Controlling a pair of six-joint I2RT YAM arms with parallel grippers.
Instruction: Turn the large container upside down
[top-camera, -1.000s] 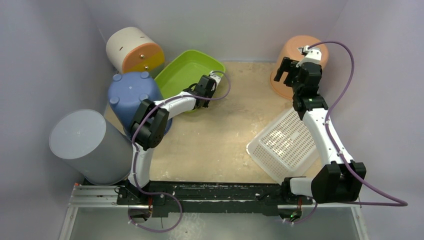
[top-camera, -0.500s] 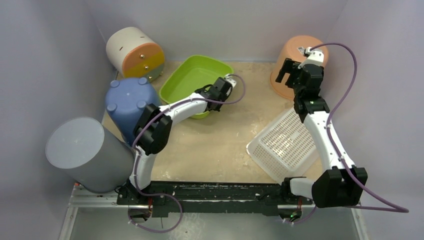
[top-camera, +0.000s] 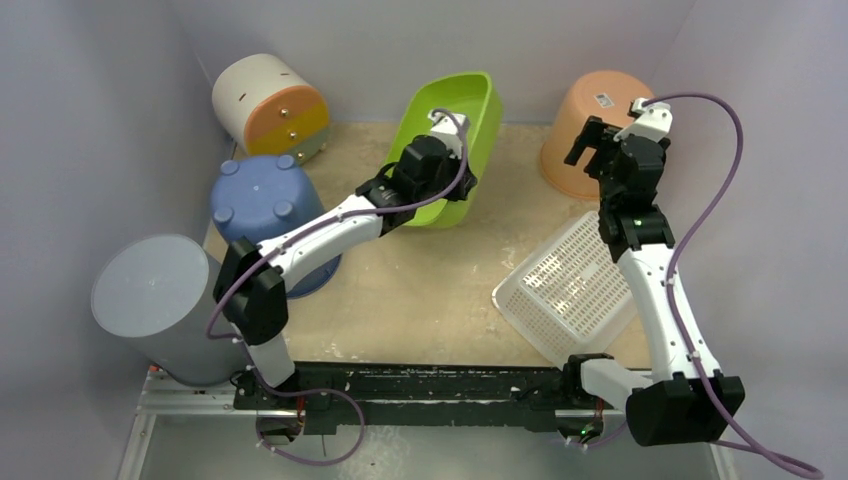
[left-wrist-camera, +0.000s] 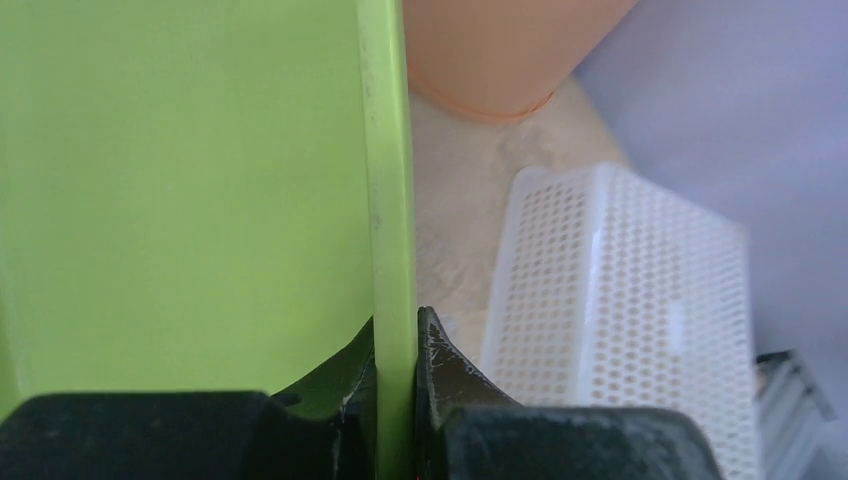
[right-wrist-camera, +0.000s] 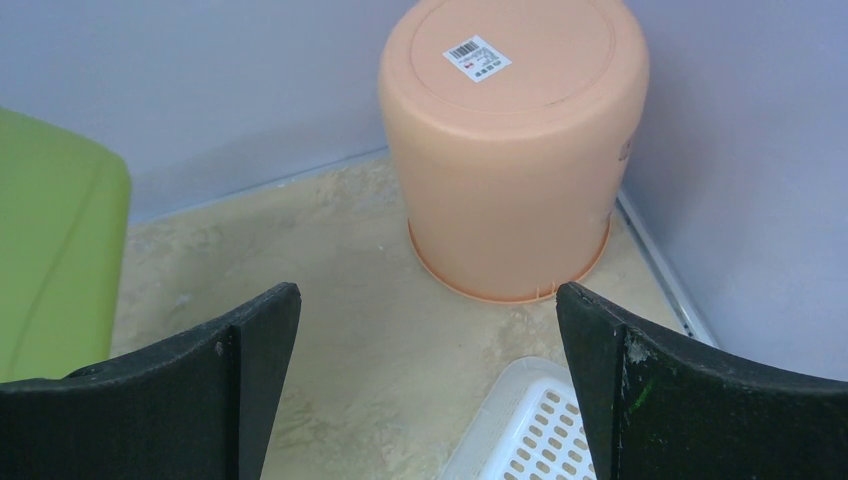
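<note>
My left gripper turns next, lowers the container's rim onto the bare tabletop below the gripper and releases it, because the container's hollow faces sideways.
The large container is a lime-green tub (top-camera: 470, 125), tipped up on its side at the back middle of the table, its hollow facing left. My left gripper (top-camera: 437, 152) is shut on the tub's rim; in the left wrist view the rim (left-wrist-camera: 390, 200) runs straight up from between the pinching fingers of that gripper (left-wrist-camera: 395, 345). My right gripper (top-camera: 592, 142) hangs open in front of an upside-down orange bucket (top-camera: 585, 105), holding nothing. In the right wrist view the wide-apart fingers of the right gripper (right-wrist-camera: 428, 300) frame bare table, with the green tub (right-wrist-camera: 50, 250) at the left edge.
A white perforated basket (top-camera: 575, 290) lies upside down at the right. On the left stand an upside-down blue bucket (top-camera: 262, 200) and a big grey cylinder (top-camera: 160, 295); a white and orange drum (top-camera: 268, 100) lies on its side at the back. Walls close in the sides.
The left gripper, closed on the tub's rim, swung it right and up, so the tub went from lying nearly flat to being tipped partway up. The right gripper drifted slightly right.
</note>
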